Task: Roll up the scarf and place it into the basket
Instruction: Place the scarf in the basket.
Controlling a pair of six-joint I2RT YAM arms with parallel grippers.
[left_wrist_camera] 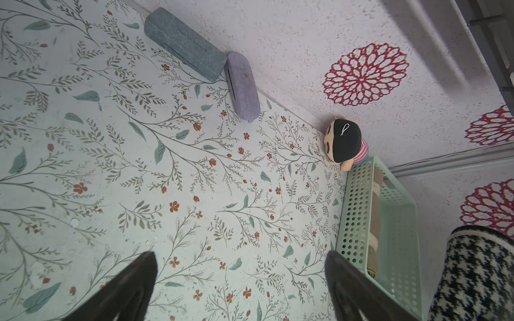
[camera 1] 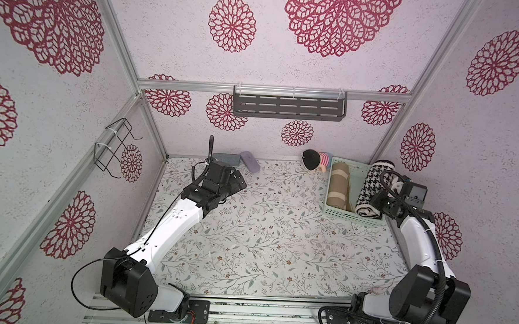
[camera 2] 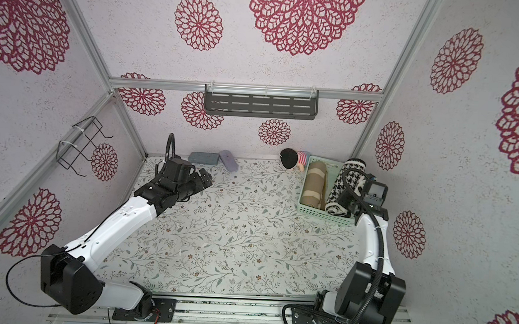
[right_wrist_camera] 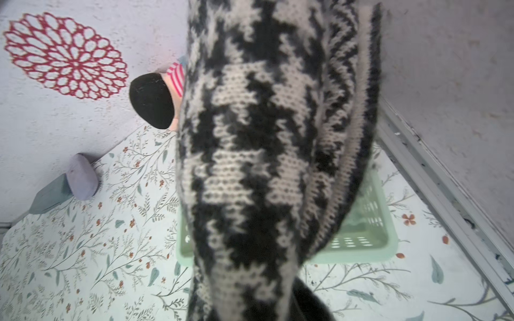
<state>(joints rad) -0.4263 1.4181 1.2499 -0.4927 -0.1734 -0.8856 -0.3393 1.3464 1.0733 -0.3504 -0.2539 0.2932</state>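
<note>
The houndstooth roll should come down with the robot's right gripper into the basket's free half (camera 1: 357, 179) below, beside the tan striped roll that fills the other half, and be released there.
The scarf (camera 1: 372, 190) (camera 2: 342, 188) is a black-and-white houndstooth roll, lying lengthwise over the right half of the pale mint-green basket (camera 1: 350, 217) (camera 2: 322, 218). My right gripper (camera 1: 379, 202) (right_wrist_camera: 256, 305) is shut on the roll near its front end. The scarf (right_wrist_camera: 264, 152) fills the right wrist view, with the basket (right_wrist_camera: 361, 250) below it. I cannot tell whether the roll rests on the basket. A tan striped roll (camera 1: 338, 185) lies in the basket's left half. My left gripper (camera 1: 239, 180) (left_wrist_camera: 240, 266) hangs open and empty above the table, left of the basket (left_wrist_camera: 353, 222).
A blue-grey case (camera 1: 226, 158) and a lilac case (camera 1: 250, 165) lie by the back wall. A small doll (camera 1: 314, 162) sits left of the basket. A dark slotted shelf (camera 1: 288, 106) hangs on the back wall and a black wire rack (camera 1: 112, 149) on the left wall.
</note>
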